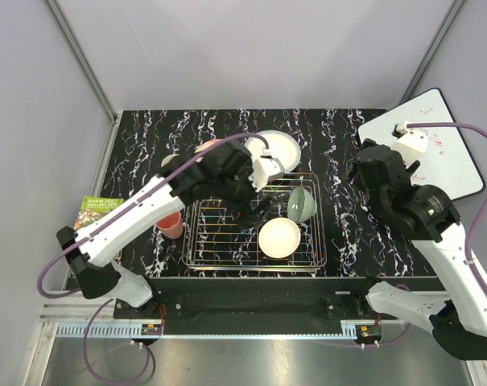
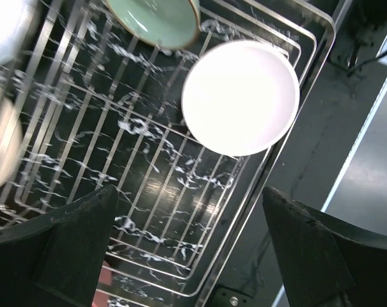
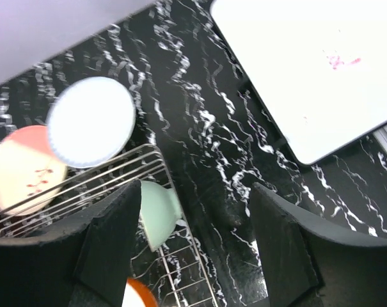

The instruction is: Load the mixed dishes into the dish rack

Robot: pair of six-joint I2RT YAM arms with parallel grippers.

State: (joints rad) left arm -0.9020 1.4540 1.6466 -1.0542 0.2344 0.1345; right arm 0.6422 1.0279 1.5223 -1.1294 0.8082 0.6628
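The left gripper moves to the right in the top view and down onto the orange bowl's near rim next, since it's clear of the pale green bowl (image 1: pixel 302 203).
The dish rack (image 1: pixel 227 241) stands at mid table. In it, the orange bowl with white inside (image 1: pixel 279 238) sits upright and the pale green bowl (image 1: pixel 302 203) leans on its side at the right end. The white plate (image 1: pixel 279 149) and pink-and-peach plate (image 1: pixel 208 145) lie behind the rack, the latter partly hidden by my left arm. A salmon-coloured mug (image 1: pixel 171 226) stands left of the rack; the other mug is hidden. My left gripper (image 1: pixel 257 207) hovers open and empty over the rack (image 2: pixel 148 160). My right gripper (image 1: pixel 357 175) is open and empty, over the table right of the rack (image 3: pixel 180 268).
A green book (image 1: pixel 98 211) lies at the table's left edge. A white board (image 1: pixel 436 145) lies at the far right and also shows in the right wrist view (image 3: pixel 315 70). Grey walls close in the back and sides.
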